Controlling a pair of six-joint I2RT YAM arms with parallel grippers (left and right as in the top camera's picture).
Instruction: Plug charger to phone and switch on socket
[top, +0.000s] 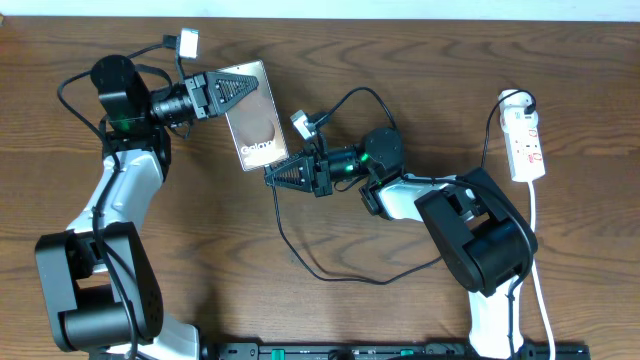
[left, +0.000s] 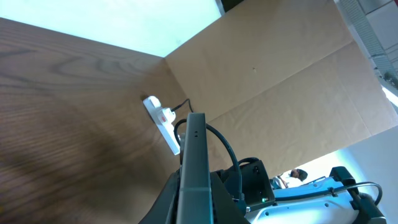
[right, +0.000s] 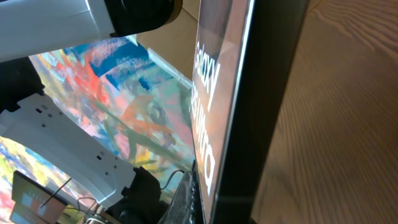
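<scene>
I should move my left gripper back and down next and release the phone (top: 255, 120) on the bare tabletop, because that open wood is below the gripper and toward my base.
The phone (top: 255, 120) faces up with its "Galaxy" lettering showing, and my left gripper (top: 243, 89) is shut on its upper end. In the left wrist view the phone (left: 194, 162) appears edge-on between the fingers of the left gripper (left: 195, 208). My right gripper (top: 272, 176) is shut at the phone's lower edge. The thin black charger (top: 318, 273) trails from it across the table, its plug tip hidden. The right wrist view shows the phone (right: 249, 93) down the middle of the frame right against the right gripper (right: 198, 202). The white socket (top: 526, 143) lies at the far right.
A white cord (top: 537, 250) runs from the socket toward the front edge. The right arm's base (top: 485, 245) stands between the charger's loop and the socket. The socket (left: 163, 120) also shows in the left wrist view beside a brown board (left: 273, 81).
</scene>
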